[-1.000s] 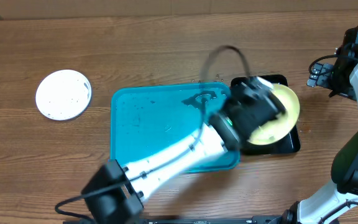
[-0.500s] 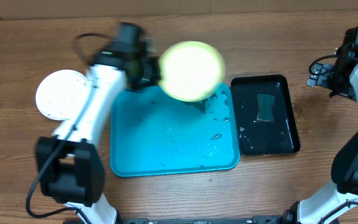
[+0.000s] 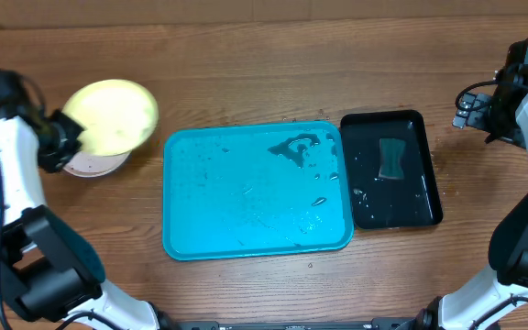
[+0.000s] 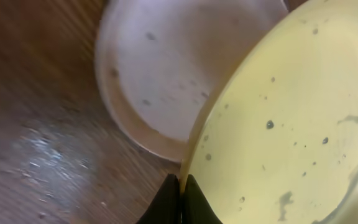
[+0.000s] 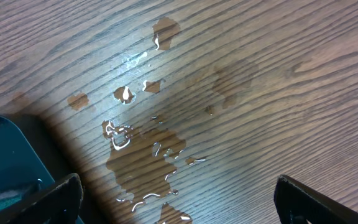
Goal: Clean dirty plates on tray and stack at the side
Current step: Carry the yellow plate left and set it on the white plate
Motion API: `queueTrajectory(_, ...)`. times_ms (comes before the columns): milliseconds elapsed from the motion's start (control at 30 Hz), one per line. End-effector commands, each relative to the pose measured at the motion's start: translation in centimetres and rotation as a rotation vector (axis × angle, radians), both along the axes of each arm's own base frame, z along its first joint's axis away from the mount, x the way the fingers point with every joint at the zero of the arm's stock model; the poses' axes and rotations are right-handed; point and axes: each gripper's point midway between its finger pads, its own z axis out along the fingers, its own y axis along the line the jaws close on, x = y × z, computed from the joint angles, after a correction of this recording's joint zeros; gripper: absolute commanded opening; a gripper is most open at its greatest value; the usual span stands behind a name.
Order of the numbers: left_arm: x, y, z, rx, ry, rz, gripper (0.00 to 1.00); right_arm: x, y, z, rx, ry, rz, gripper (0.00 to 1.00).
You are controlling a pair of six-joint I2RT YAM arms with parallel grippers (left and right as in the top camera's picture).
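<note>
The left gripper lowers the tilted pale yellow plate (image 3: 111, 115) squarely over the white plate (image 3: 94, 166) next, as the white plate's near rim still shows uncovered.
My left gripper (image 3: 67, 137) is shut on the rim of the pale yellow plate (image 3: 111, 115) and holds it tilted just above the white plate (image 3: 94, 166) at the far left of the table. In the left wrist view the fingers (image 4: 180, 199) pinch the yellow plate's (image 4: 291, 124) edge, with the white plate (image 4: 173, 68) beneath. The yellow plate has dark specks. The turquoise tray (image 3: 246, 238) lies in the middle, wet, with no plates on it. The mint-green plate is out of view. My right gripper (image 5: 179, 193) is open over bare wet wood at the far right.
A glossy black tray (image 3: 420, 206) holding water and a grey sponge (image 3: 391, 158) stands right of the turquoise tray. Water puddles (image 5: 148, 149) lie on the wood under the right gripper.
My left arm swung the yellow plate from the black tray, over the turquoise tray's back edge, to above the white plate at the far left. The right arm has not moved.
</note>
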Motion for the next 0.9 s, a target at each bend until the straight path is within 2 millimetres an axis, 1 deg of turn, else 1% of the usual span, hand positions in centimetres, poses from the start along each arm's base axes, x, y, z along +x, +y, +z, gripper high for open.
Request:
queueTrajectory(0,-1.4,4.1,0.2,0.12,0.032,0.083,0.04,0.3,-0.3,0.4,-0.007,-0.016,-0.008,1.0)
queueTrajectory(100,-0.9,4.9,0.2,0.148,0.007,0.094,0.04,0.3,-0.3,0.4,-0.007,-0.016,-0.008,1.0)
queueTrajectory(300,0.2,4.5,-1.0,0.165,-0.027,0.087,0.04,0.3,-0.3,0.4,-0.007,-0.016,-0.008,1.0)
queueTrajectory(467,0.3,5.4,-2.1,0.229,-0.034,0.102,0.04,0.3,-0.3,0.4,-0.007,-0.016,-0.008,1.0)
queueTrajectory(600,0.3,5.5,-2.7,0.237,-0.038,0.105,0.04,0.3,-0.3,0.4,-0.007,-0.016,-0.008,1.0)
queueTrajectory(633,0.3,5.5,-2.8,0.236,-0.036,0.105,0.1,0.3,-0.3,0.5,-0.007,-0.016,-0.008,1.0)
queueTrajectory(667,0.2,5.4,-2.9,0.233,-0.034,0.103,0.22,0.3,-0.3,0.4,-0.007,-0.016,-0.008,1.0)
queueTrajectory(700,0.2,5.2,-3.0,0.225,-0.037,0.1,0.54,0.3,-0.3,0.5,-0.007,-0.016,-0.008,1.0)
queueTrajectory(733,0.4,4.9,-3.1,0.207,-0.045,0.092,0.83,0.3,-0.3,0.4,-0.007,-0.016,-0.008,1.0)
queueTrajectory(767,0.7,4.3,-3.1,0.175,-0.061,0.078,0.98,0.3,-0.3,0.4,-0.007,-0.016,-0.008,1.0)
queueTrajectory(800,1.1,3.6,-3.1,0.137,-0.084,0.054,1.0,0.3,-0.3,0.4,-0.007,-0.016,-0.008,1.0)
queueTrajectory(867,2.6,1.0,-2.7,0.031,-0.163,-0.067,1.0,0.3,-0.3,0.4,-0.007,-0.016,-0.008,1.0)
